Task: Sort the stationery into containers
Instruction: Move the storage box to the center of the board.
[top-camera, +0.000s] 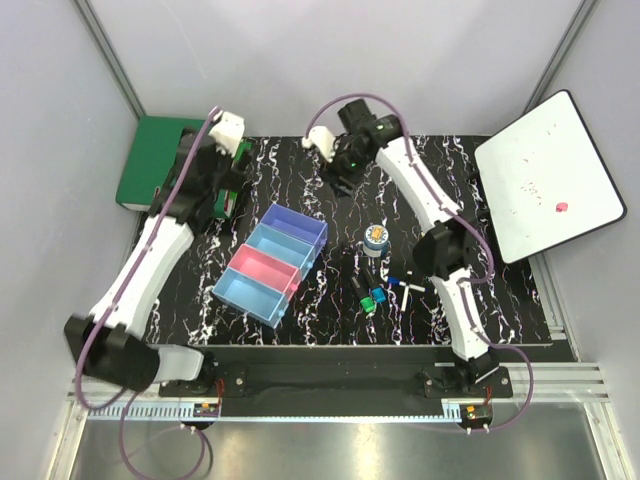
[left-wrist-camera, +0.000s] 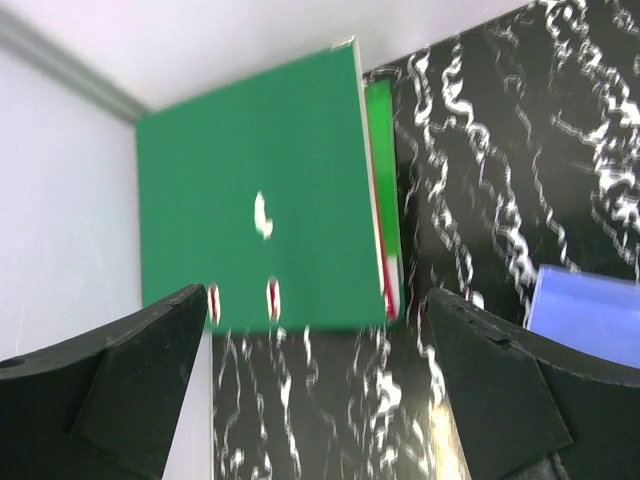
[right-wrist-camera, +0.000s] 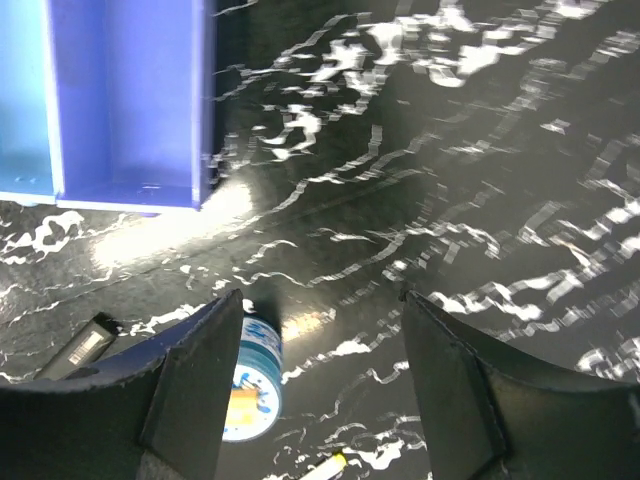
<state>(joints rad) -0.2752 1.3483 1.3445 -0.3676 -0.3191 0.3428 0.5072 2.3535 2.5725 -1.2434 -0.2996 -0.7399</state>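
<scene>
My right gripper moves back down next over the thin side joining the purple-blue and light blue bins, which stands below it, to its left in the top view.
Four joined bins lie in a diagonal row mid-table: purple-blue, light blue, pink, light blue. A blue-rimmed tub with a printed lid stands to their right, with short markers and a thin white pen nearer the front. My right gripper is open and empty at the back, above bare table. In the right wrist view the tub sits by the left finger, a white pen tip below, the purple-blue bin top left. My left gripper is open and empty near the green binder.
A white board with black rim lies at the back right. The green ring binder lies at the back left corner, beside the grey wall. A dark marker end shows left of the right gripper's finger.
</scene>
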